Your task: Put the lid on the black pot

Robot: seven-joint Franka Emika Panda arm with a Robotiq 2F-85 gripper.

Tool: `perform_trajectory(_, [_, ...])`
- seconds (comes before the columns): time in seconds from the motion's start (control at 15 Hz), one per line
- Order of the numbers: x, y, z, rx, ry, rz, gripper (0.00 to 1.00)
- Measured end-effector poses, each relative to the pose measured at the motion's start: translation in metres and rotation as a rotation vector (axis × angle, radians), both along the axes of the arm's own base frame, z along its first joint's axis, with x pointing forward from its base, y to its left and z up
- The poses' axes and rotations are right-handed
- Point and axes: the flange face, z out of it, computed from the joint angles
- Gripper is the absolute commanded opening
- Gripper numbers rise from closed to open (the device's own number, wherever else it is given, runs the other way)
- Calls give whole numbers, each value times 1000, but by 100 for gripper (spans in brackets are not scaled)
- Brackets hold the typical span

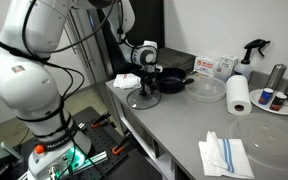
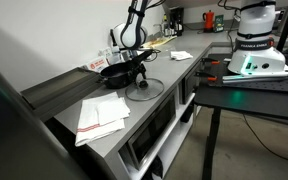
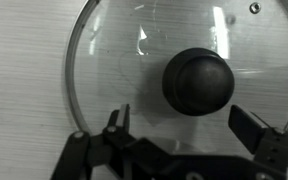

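Observation:
The lid's dark round knob (image 2: pixel 143 85) is still past my fingers, so next I will move my gripper away from the black pot (image 2: pixel 114 72) and close it around the knob.
The lid (image 3: pixel 114 60), clear glass with a metal rim and a dark round knob (image 3: pixel 197 80), lies flat on the grey counter. It shows in both exterior views (image 1: pixel 144 98) (image 2: pixel 144 91). My gripper (image 3: pixel 182 125) is open just above it, with the knob not yet between the fingers. The gripper also shows in both exterior views (image 1: pixel 147 84) (image 2: pixel 139 68). The black pot (image 1: pixel 172 82) (image 2: pixel 114 72) stands on the counter right behind the lid, partly hidden by the gripper.
A clear glass bowl (image 1: pixel 206 88), a paper towel roll (image 1: pixel 239 95), a plate with cans (image 1: pixel 281 101) and a spray bottle (image 1: pixel 252 50) stand beyond the pot. A large clear dish (image 1: pixel 271 135) and white cloths (image 1: pixel 227 156) (image 2: pixel 102 115) lie nearer the counter's end.

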Motion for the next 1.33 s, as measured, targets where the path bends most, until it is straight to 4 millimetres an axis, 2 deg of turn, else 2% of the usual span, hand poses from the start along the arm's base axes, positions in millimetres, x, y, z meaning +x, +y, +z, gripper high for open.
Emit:
perform_trajectory(0.93, [-30, -6, -4, -12, 43, 1, 100])
perform_trajectory(1.33, [-44, 1, -4, -11, 62, 25, 100])
